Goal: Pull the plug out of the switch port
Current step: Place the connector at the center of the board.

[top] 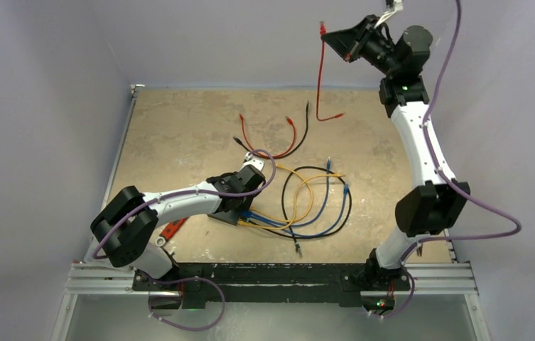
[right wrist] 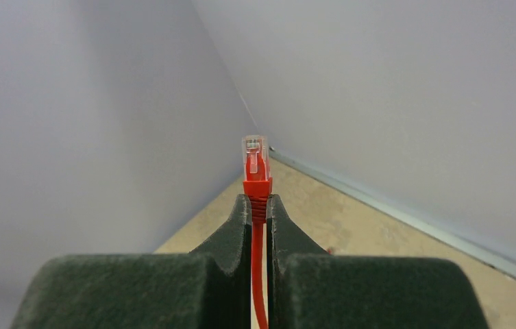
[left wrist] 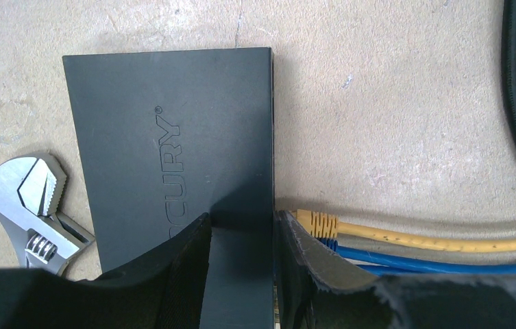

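Note:
My right gripper will next carry the free red plug down and to the left in the top view, toward the loose cables. Then it will let go of the plug.
The switch (left wrist: 173, 123) is a flat matte black box lying on the table; in the top view (top: 223, 216) it sits under my left wrist. My left gripper (left wrist: 244, 216) (top: 234, 202) is down on it, with one finger on its top face and the other against its port edge. A yellow plug (left wrist: 315, 223) and blue cables (left wrist: 412, 259) sit at that edge. My right gripper (right wrist: 258, 200) (top: 331, 37) is raised high at the back right. It is shut on a red plug (right wrist: 256, 161), which is free of the switch. Its red cable (top: 319, 78) hangs down to the table.
An adjustable wrench (left wrist: 35, 205) lies just left of the switch. Yellow, blue and black cables (top: 314, 206) loop on the table to the right of it. A red and a black loose cable (top: 278, 138) lie farther back. Grey walls close in the table.

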`<state>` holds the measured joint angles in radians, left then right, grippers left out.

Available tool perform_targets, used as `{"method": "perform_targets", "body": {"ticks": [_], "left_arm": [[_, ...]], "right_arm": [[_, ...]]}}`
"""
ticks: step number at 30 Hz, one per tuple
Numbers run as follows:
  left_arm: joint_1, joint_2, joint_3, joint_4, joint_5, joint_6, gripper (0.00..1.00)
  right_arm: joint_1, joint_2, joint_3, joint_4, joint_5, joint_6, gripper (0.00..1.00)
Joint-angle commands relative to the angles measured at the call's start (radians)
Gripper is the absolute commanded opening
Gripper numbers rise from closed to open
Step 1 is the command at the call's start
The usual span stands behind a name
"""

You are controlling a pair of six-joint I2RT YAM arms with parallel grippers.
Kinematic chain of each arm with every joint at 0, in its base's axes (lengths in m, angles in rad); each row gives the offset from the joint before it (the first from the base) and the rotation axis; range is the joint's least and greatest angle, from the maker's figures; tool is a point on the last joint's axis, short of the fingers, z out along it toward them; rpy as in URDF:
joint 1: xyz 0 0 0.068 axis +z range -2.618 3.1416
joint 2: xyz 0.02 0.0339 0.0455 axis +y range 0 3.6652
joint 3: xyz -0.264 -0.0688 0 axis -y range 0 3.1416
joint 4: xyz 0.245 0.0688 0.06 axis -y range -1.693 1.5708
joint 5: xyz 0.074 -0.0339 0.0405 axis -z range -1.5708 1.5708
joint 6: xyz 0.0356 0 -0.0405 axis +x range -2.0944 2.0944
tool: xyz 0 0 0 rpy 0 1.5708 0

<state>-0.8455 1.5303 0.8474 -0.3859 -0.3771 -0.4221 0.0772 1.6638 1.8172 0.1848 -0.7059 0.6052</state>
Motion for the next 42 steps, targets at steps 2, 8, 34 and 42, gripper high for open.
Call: {"method": "perform_targets", "body": {"ticks": [2,8,34,42], "left_arm": [[0.008,0.048,-0.032,-0.027,0.042,-0.004,0.37],[0.008,0.055,-0.031,-0.034,0.043,-0.009,0.37],[0.008,0.066,-0.031,-0.029,0.05,-0.018,0.36],[0.008,0.055,-0.036,-0.041,0.046,-0.019,0.36]], "right_arm": [[-0.005,0.09,0.073,-0.07,-0.014,-0.083,0.0],[-0.005,0.235,0.201,-0.139,-0.002,-0.109,0.0],[0.229,0.498,0.155,-0.14,-0.032,-0.112,0.0],[0.285,0.6,0.185,-0.091,-0.053,-0.055,0.0]]}}
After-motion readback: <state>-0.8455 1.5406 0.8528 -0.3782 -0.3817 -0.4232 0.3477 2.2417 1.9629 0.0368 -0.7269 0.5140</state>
